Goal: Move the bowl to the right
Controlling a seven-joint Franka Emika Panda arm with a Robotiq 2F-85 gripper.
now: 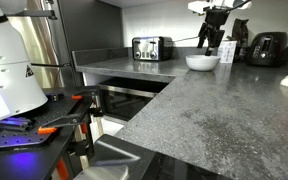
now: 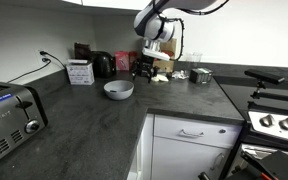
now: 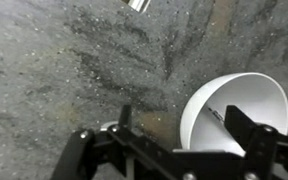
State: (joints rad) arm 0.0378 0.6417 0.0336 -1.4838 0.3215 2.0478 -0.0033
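Observation:
The gripper should go down onto the bowl's rim (image 2: 131,86) (image 3: 189,117) between its fingers and close on it, because one open finger is over the inside of the bowl and the other is over bare counter.
The white round bowl (image 1: 202,62) stands upright on the grey speckled counter (image 1: 184,110). It also shows in the other exterior view (image 2: 119,89) and at the lower right of the wrist view (image 3: 234,105). My gripper (image 1: 212,42) hangs just above and beside the bowl in both exterior views (image 2: 149,68). In the wrist view the gripper (image 3: 184,135) is open and empty. One finger shows over the bowl's inside and the other over the bare counter, so the near rim lies between them. I cannot tell whether a finger touches the bowl.
A black-and-silver toaster (image 1: 151,47) stands at the counter's back corner and also shows up close (image 2: 9,115). A black appliance (image 1: 267,48), a white box (image 2: 81,72) and a metal cup (image 2: 201,75) line the wall. A stove (image 2: 274,120) adjoins the counter.

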